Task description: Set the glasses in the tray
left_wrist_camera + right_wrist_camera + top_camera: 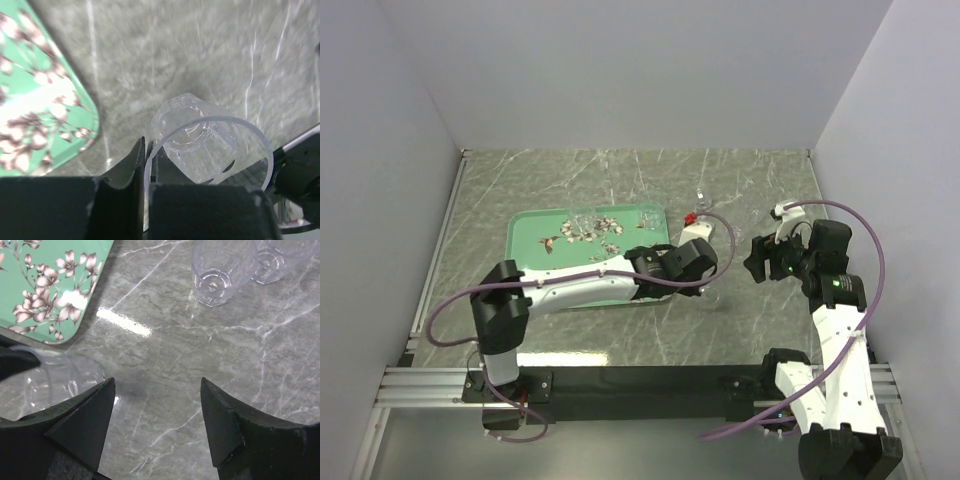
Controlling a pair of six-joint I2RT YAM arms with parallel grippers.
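My left gripper swings outward, leftward in the top view, to a free gap between the tray's glasses next. Then it lowers the faceted glass and releases it.
The mint-green tray with white blossoms lies left of centre; clear glasses stand at its far edge. My left gripper reaches just past the tray's right edge and is shut on the rim of a clear faceted glass, held tilted over the marble table. That glass also shows at the left of the right wrist view. My right gripper is open and empty above bare table, right of the held glass. Two more glasses stand on the table beyond it.
The left arm lies across the tray's near side. The right gripper hangs close to the left gripper. A small glass stands behind them. Grey walls enclose the table on three sides.
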